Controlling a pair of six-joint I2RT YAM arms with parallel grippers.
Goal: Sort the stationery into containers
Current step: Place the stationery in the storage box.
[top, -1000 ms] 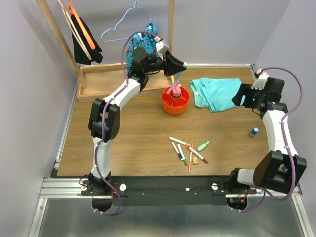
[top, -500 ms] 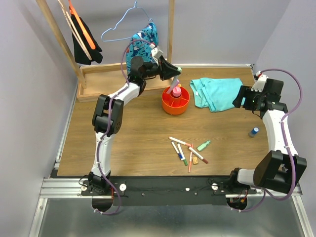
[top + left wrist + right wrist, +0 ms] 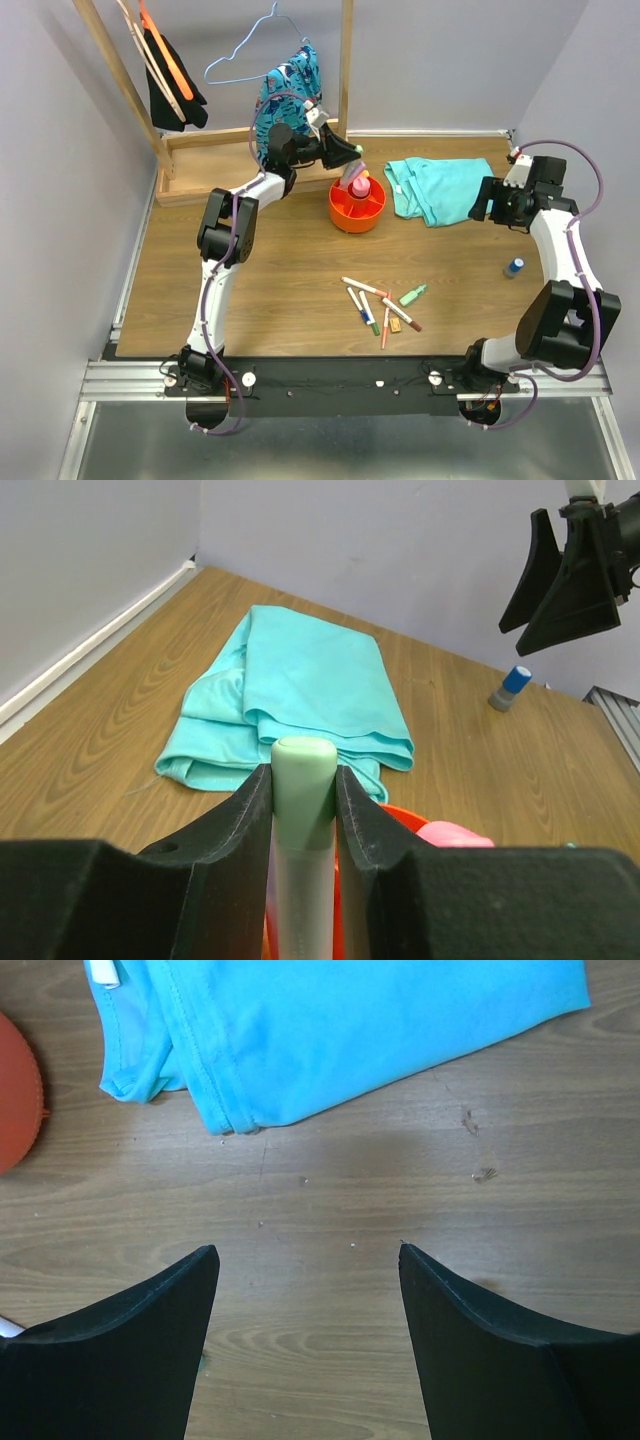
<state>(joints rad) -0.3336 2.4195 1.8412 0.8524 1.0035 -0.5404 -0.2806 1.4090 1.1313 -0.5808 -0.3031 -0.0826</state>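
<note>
My left gripper lowers at the bowl's rim next, then opens, since the pale green highlighter already points down into the orange-red bowl (image 3: 352,200) beside the pink bottle.
My left gripper (image 3: 304,802) is shut on a pale green highlighter (image 3: 304,780), whose cap sticks out between the fingers. It hovers at the far left rim of the orange-red bowl (image 3: 357,212), also in the left wrist view as the bowl (image 3: 405,820). A pink bottle (image 3: 358,185) stands in the bowl. Several thin white pens (image 3: 365,287), a green highlighter (image 3: 413,295) and a tan eraser (image 3: 395,323) lie loose near the table's front. My right gripper (image 3: 308,1250) is open over bare wood, right of the teal cloth.
A folded teal cloth (image 3: 440,190) lies just right of the bowl. A small blue-capped bottle (image 3: 514,267) stands at the right edge. The wooden rack base (image 3: 200,165) and its posts, with hanging clothes and a wire hanger (image 3: 245,50), fill the back left.
The left gripper has come slightly toward the front and has dropped lower by the bowl's far rim, still holding the highlighter. The right gripper has dropped slightly.
</note>
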